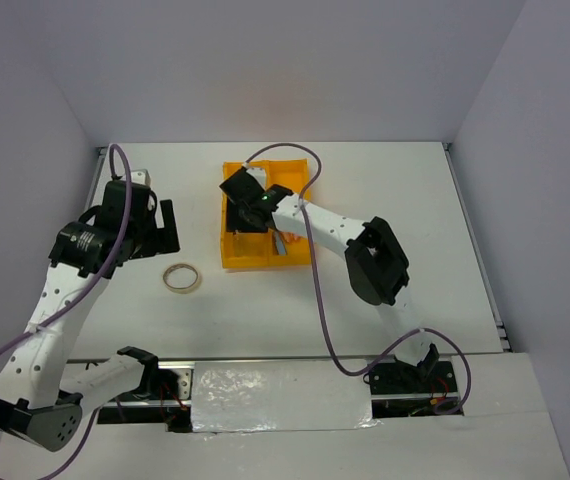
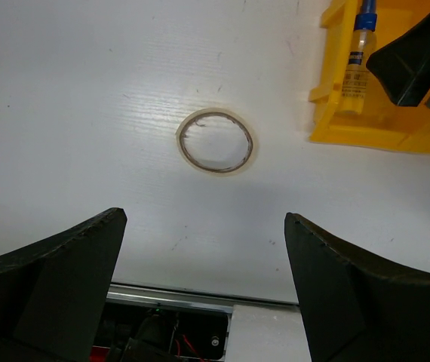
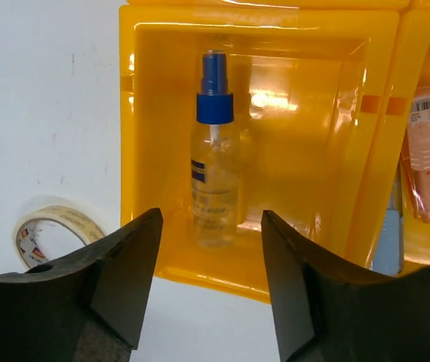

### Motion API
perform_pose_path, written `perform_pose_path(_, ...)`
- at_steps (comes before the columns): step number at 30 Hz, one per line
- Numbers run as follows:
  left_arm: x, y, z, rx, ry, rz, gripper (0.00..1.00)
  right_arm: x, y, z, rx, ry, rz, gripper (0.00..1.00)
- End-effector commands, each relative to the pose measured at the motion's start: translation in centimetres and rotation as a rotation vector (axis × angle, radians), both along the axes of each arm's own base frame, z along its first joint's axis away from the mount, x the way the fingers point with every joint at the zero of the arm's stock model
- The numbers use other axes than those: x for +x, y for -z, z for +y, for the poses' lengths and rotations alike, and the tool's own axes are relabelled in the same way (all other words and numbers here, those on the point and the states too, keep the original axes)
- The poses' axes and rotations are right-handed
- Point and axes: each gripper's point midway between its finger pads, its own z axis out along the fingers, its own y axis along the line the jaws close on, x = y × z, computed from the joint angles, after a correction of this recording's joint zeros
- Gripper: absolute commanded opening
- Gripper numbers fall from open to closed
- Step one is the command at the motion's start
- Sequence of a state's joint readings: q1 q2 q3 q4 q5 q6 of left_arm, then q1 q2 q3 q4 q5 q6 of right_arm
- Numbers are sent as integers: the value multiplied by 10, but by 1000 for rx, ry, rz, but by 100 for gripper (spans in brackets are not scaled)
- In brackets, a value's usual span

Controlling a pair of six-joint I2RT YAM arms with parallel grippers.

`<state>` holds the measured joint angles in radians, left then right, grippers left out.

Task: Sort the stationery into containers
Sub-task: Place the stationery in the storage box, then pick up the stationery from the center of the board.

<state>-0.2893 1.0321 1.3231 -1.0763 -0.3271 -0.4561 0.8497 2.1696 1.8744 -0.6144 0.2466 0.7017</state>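
My left gripper moves down and turns next until its fingers straddle the tape ring's side away from the tray. The hollow middle leaves one finger room.
The orange-yellow tray [image 1: 240, 258] stands mid-table. My right gripper [image 1: 248, 200] hovers over its near-left compartment, open. In the right wrist view the clear bottle with a blue cap [image 3: 216, 166] lies on that compartment's floor [image 3: 305, 151], just beyond the right gripper [image 3: 211, 219] and untouched. A pink stick [image 3: 426, 158] and a light-blue stick [image 3: 387, 234] lie in the adjoining compartment. The beige tape ring [image 1: 181, 278] lies flat on the table left of the tray. My left gripper [image 1: 168, 228] stands open above and behind the ring [image 2: 216, 141], nothing between its fingers [image 2: 87, 256].
The left wrist view shows the tray's corner [image 2: 351, 136] at the upper right with the bottle [image 2: 358, 60] inside and the right gripper's black body [image 2: 419, 60] above it. The table's near edge, a metal rail [image 2: 170, 298], runs below the ring. White walls enclose the table.
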Motion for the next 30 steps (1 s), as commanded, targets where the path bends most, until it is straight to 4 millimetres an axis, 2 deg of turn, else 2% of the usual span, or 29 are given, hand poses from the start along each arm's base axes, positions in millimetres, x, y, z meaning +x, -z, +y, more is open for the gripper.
perform_pose_path(1, 7, 10, 1, -20, -35, 15, 99, 6, -65, 1, 89, -34, -105, 64)
perform_pose_path(2, 7, 10, 1, -19, -35, 17, 99, 6, -63, 1, 90, -35, -106, 65)
perform_pose_path(3, 7, 15, 2, -22, -55, 33, 99, 5, -81, 1, 113, -53, -141, 65)
perform_pose_path(5, 7, 21, 5, -17, -86, 51, 99, 3, -92, -2, 134, -56, -157, 65)
perform_pose_path(6, 6, 26, 8, -16, -119, 63, 99, 2, -112, -7, 156, -62, -188, 65)
perform_pose_path(7, 5, 31, 9, -15, -137, 77, 99, -1, -122, -9, 166, -69, -204, 64)
perform_pose_path(8, 2, 45, 11, -21, -177, 116, 99, -6, -127, -12, 174, -79, -210, 64)
perform_pose_path(9, 1, 51, 10, -27, -194, 134, 99, -13, -154, -20, 202, -88, -251, 64)
perform_pose_path(11, -6, 80, 11, -44, -256, 212, 97, -25, -161, -36, 196, -90, -254, 64)
perform_pose_path(14, -9, 112, 7, -113, -336, 272, 92, -51, -189, -68, 197, -106, -299, 64)
perform_pose_path(16, -8, 124, -1, -169, -346, 280, 86, -73, -207, -95, 199, -129, -340, 64)
perform_pose_path(17, -8, 134, -2, -184, -359, 291, 84, -81, -211, -103, 202, -140, -352, 64)
perform_pose_path(18, 0, 136, -5, -204, -362, 267, 82, -87, -216, -112, 197, -158, -370, 64)
perform_pose_path(19, 2, 143, -6, -206, -367, 278, 79, -99, -208, -118, 194, -190, -351, 64)
perform_pose_path(20, 3, 150, -6, -209, -387, 285, 78, -112, -225, -130, 227, -204, -386, 64)
perform_pose_path(21, 6, 153, -5, -210, -400, 283, 78, -118, -229, -136, 228, -219, -398, 64)
perform_pose_path(22, 12, 158, -3, -201, -416, 271, 78, -126, -223, -143, 219, -229, -385, 64)
perform_pose_path(23, 12, 163, -1, -203, -450, 272, 78, -134, -234, -153, 240, -229, -413, 64)
perform_pose_path(25, 15, 171, 3, -195, -488, 262, 76, -142, -233, -165, 233, -228, -413, 64)
perform_pose_path(30, 14, 201, 12, -196, -591, 291, 69, -156, -248, -186, 230, -227, -451, 64)
